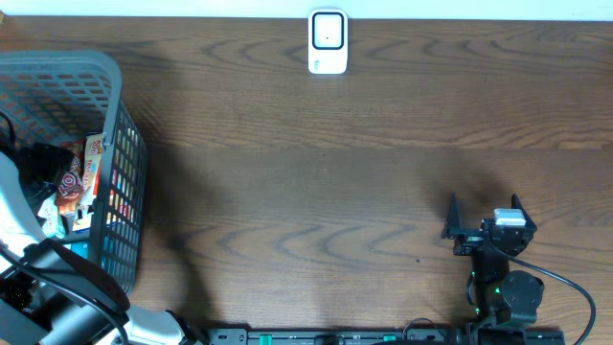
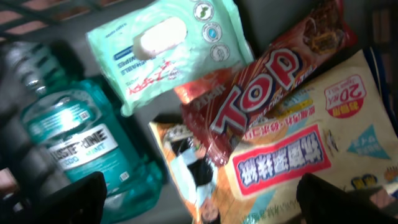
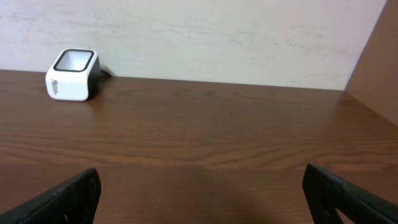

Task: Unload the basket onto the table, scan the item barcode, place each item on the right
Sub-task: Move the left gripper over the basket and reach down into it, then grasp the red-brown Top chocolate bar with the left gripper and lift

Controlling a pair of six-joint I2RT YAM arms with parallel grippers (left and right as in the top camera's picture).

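Note:
I will next lower my left gripper away from the mouthwash bottle and onto the pack's edge (image 1: 70, 182) (image 2: 259, 91), because the red "Top" snack pack is uncovered.
My left gripper (image 2: 202, 205) hangs open over the items in the grey basket (image 1: 124, 144), touching none of them. Below it lie a teal mouthwash bottle (image 2: 68, 134) with a small barcode (image 2: 124, 175), a mint wet-wipes pack (image 2: 165, 50), a red "Top" snack pack (image 2: 267, 81), a cream packet with a red label (image 2: 311, 155) and an orange packet (image 2: 193, 180). The white barcode scanner (image 1: 328, 42) stands at the table's far edge and also shows as the scanner (image 3: 73, 74) in the right wrist view. My right gripper (image 1: 485, 206) is open and empty at the near right.
The left arm (image 1: 19, 220) reaches over the basket at the table's left end. A pale wall (image 3: 217, 37) runs behind the scanner. Brown wooden tabletop (image 1: 316, 192) lies between the basket, the scanner and the right arm.

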